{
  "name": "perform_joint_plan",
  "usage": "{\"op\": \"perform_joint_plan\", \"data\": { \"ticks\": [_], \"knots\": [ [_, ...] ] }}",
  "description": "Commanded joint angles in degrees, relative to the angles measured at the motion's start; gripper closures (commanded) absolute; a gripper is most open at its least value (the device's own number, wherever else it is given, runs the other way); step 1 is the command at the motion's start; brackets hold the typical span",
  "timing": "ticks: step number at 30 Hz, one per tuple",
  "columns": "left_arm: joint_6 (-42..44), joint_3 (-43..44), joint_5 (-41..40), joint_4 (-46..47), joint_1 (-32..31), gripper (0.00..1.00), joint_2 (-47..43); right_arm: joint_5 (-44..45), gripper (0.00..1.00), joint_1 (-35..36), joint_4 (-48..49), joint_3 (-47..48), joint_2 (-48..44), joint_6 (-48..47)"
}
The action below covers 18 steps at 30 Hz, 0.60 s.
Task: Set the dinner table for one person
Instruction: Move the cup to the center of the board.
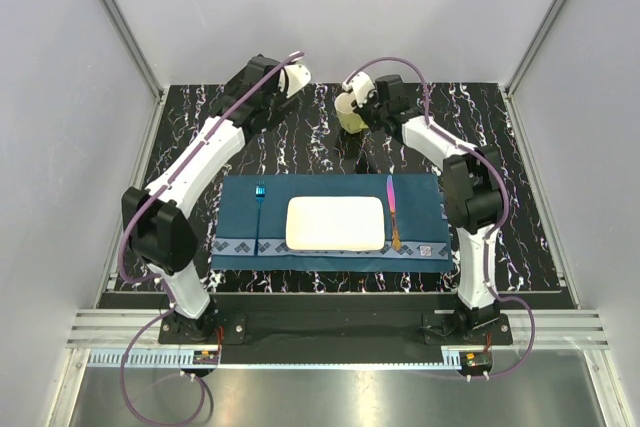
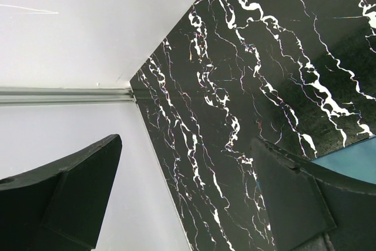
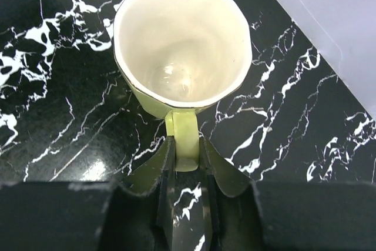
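Note:
Next, my right gripper shifts back and to the right in the top view and releases the cup beyond the knife's tip, since bare tabletop shows there.
The dinner table (image 1: 540,237) is a black, white-veined top. A dark blue placemat (image 1: 330,252) lies at its near middle with a cream rectangular plate (image 1: 335,223) on it, a blue fork (image 1: 259,217) to the left and a pink-bladed knife (image 1: 393,209) to the right. A pale yellow-green cup (image 1: 352,117) is held upright above the table at the far middle; in the right wrist view the cup (image 3: 182,45) is empty. My right gripper (image 3: 187,148) is shut on its handle (image 3: 187,139). My left gripper (image 2: 185,189) is open and empty above the far left of the table.
White enclosure walls (image 1: 70,97) with metal corner posts stand close on the left, back and right. In the left wrist view the wall (image 2: 88,27) meets the table's edge (image 2: 153,127). The arm bases are on a rail (image 1: 330,332) at the near edge.

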Motion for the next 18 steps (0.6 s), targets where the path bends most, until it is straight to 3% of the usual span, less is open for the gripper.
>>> {"op": "perform_joint_plan", "data": {
  "ticks": [1, 18],
  "knots": [
    [-0.45, -0.49, 1.12, 3.59, 0.43, 0.01, -3.55, 1.93, 1.0, -1.13, 2.39, -2.36, -5.75, -1.58],
    [-0.54, -0.58, 0.95, 3.41, 0.43, 0.01, -3.99, 3.6, 1.0, -5.96, 2.92, -12.65, -10.85, -2.29]
  ]
}}
